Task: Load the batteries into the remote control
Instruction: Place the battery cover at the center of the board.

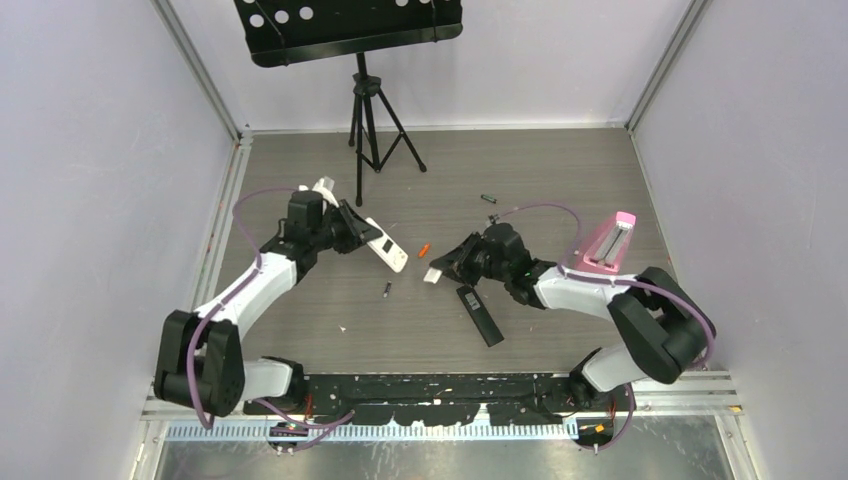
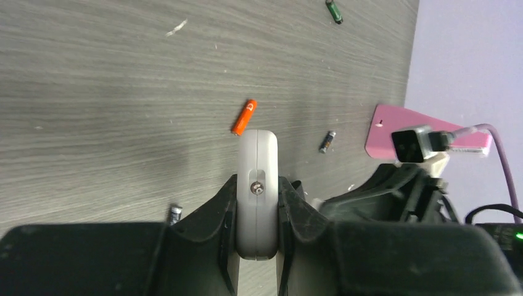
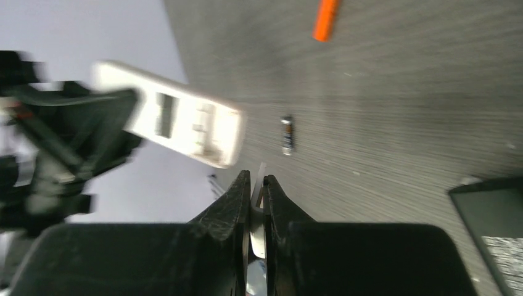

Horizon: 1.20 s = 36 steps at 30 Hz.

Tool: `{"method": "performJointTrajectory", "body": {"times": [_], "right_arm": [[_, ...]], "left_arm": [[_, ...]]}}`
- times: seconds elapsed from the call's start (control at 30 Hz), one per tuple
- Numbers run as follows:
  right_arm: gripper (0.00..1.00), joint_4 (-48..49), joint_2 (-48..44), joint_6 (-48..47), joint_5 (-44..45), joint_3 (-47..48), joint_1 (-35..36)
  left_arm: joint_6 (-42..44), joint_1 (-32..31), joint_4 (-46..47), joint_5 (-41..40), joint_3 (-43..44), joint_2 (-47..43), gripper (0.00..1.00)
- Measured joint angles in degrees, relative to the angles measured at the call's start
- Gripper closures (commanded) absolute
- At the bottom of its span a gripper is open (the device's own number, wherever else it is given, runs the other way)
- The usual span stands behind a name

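Note:
My right gripper lowers toward the bare tabletop [image 1: 446,299] [image 3: 430,211] beside the black remote next and releases the cover plate, since batteries lie loose outside the remote's open hollow.
My left gripper [image 1: 352,228] is shut on the white remote control [image 1: 385,247], clamping its sides [image 2: 258,154] and holding it tilted above the table. The right wrist view shows the remote's back [image 3: 185,120] with an open recess. My right gripper [image 1: 447,266] is shut on a thin white flat cover piece [image 3: 259,179], just right of the remote. Batteries lie loose on the table: an orange one [image 1: 425,248] between the grippers, a green one [image 1: 489,199] farther back, a dark one [image 1: 388,290] below the remote and another dark one [image 2: 327,141].
A black remote [image 1: 480,315] lies near the right arm's wrist. A pink object [image 1: 610,243] stands at the right. A music stand on a tripod [image 1: 370,110] occupies the back. Walls enclose the table on three sides.

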Motion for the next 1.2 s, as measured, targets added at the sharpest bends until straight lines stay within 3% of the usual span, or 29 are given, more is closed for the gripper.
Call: {"method": "performJointTrajectory", "body": {"times": [0.2,0.6,0.87,1.1,1.2], "right_arm": [[0.96,-7.6,6.7,-7.4,0.0,2.2,2.7],[0.57,-19.0,6.9,-15.0,4.0,3.7,3.8],[0.35,-22.2,-8.4,-16.6,4.2,2.6,3.8],[0.17,-18.1,-22.7,-17.1,-1.6,-0.2,3.9],[0.13,-14.0,-27.2,-16.1,-3.9,-1.2,4.9]], "left_arm": [[6.9,0.0,-7.8,-2.1,5.6,-3.9,1.0],[11.2,0.0,-7.1,14.3,6.8,-4.3,1.0],[8.9,0.0,0.7,24.2,5.0,-9.0,1.0],[4.4,0.0,5.9,26.0,3.1,-14.1,1.0],[1.8,0.0,9.0,26.8,2.4,-15.6,1.0]]}}
